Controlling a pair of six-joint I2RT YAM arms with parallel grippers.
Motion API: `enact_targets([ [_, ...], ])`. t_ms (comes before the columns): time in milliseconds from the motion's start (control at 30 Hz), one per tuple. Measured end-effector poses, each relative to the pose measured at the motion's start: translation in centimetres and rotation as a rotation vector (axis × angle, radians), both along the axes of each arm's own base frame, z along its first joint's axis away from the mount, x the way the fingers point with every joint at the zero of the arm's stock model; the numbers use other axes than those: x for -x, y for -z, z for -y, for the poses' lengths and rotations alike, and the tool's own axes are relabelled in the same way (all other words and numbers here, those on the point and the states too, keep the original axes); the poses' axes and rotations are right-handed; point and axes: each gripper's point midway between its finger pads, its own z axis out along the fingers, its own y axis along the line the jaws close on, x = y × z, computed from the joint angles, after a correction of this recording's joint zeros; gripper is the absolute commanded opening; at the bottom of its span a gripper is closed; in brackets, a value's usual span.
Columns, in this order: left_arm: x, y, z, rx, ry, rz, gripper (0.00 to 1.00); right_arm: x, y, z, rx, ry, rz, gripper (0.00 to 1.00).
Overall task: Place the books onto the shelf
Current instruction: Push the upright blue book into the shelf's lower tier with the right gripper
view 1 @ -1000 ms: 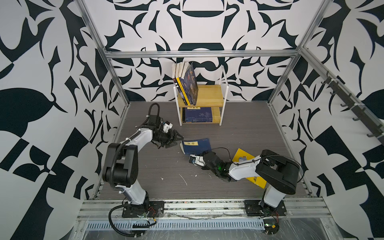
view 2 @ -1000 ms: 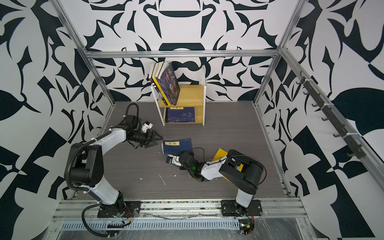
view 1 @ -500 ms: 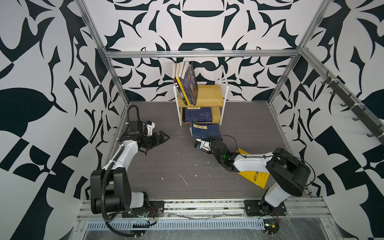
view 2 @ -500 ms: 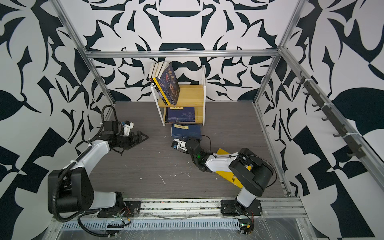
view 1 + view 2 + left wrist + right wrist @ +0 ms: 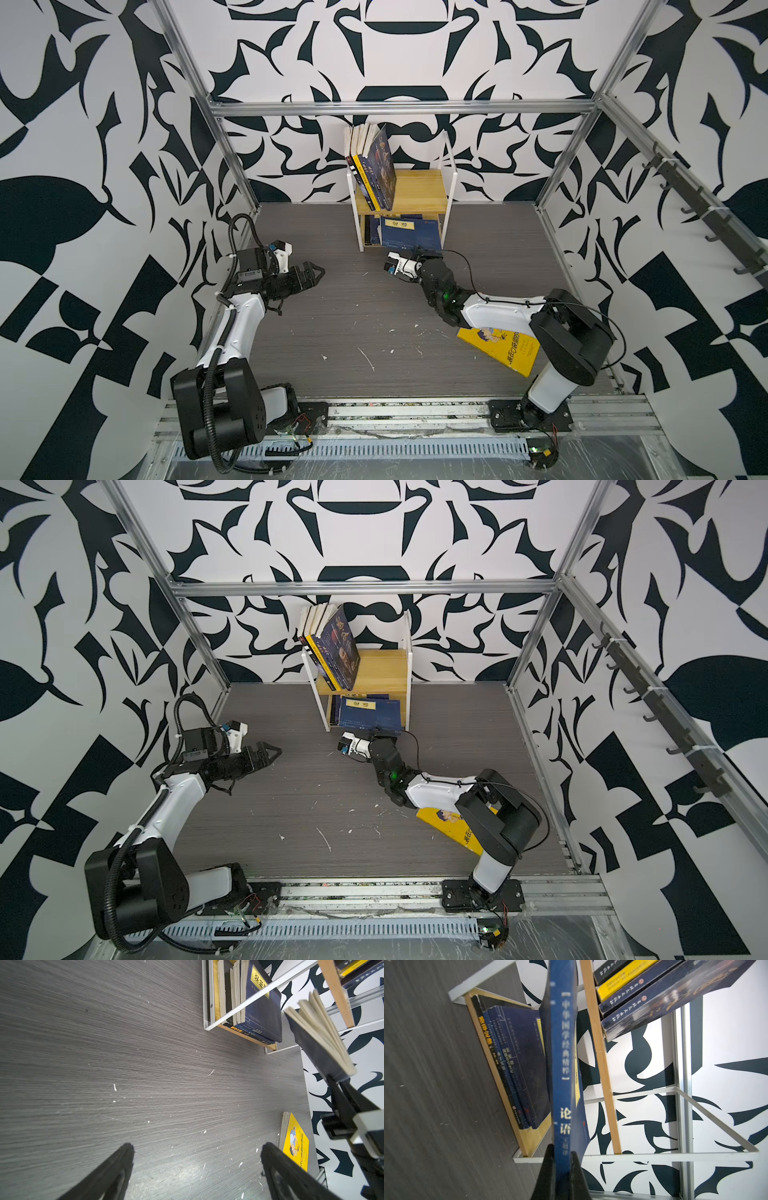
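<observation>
My right gripper should next go down and outward to the flat-lying navy books below it and let go of the book on top of them.
The shelf (image 5: 419, 189) (image 5: 382, 667) stands at the back of the floor. Several books (image 5: 374, 166) (image 5: 332, 642) lean on its upper board, and more navy ones (image 5: 517, 1064) lie flat in the lower tier. My right gripper (image 5: 562, 1149) (image 5: 424, 251) is shut on a navy book (image 5: 563, 1064) (image 5: 409, 232) (image 5: 370, 715) with a yellow label, held at the lower tier's front opening. My left gripper (image 5: 196, 1147) (image 5: 313, 274) (image 5: 270, 752) hovers open and empty over the floor at the left. A yellow cartoon book (image 5: 503, 347) (image 5: 453, 825) (image 5: 295, 1140) lies flat, partly under the right arm.
Patterned walls and an aluminium frame (image 5: 232, 166) close in the dark wood-grain floor (image 5: 353, 316). A rail with hooks (image 5: 706, 216) runs along the right wall. White flecks dot the floor.
My right gripper has carried the navy book from mid-floor up to the shelf's lower tier. My left gripper has opened wide and drawn back to the left wall.
</observation>
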Motion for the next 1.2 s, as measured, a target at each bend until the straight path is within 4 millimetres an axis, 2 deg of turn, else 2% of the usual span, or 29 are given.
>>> enact_targets([
  [333,0.0,0.0,0.1,-0.004,0.014,0.012,1.00,-3.4,2.7,0.3,0.040,0.048,-0.019,0.00],
  [600,0.1,0.3,0.1,-0.003,0.018,0.011,0.99,-5.3,4.3,-0.6,0.039,0.062,-0.030,0.00],
  [800,0.1,0.2,0.2,-0.006,0.025,0.017,0.99,-6.1,5.1,-1.6,0.010,0.051,-0.052,0.00],
  [1000,0.1,0.2,0.2,-0.012,0.031,0.022,1.00,-5.6,7.6,-2.2,0.027,0.012,-0.156,0.01],
  [1200,0.1,0.2,0.2,-0.014,0.034,0.024,1.00,-5.6,7.9,-2.5,0.043,0.002,-0.193,0.06],
])
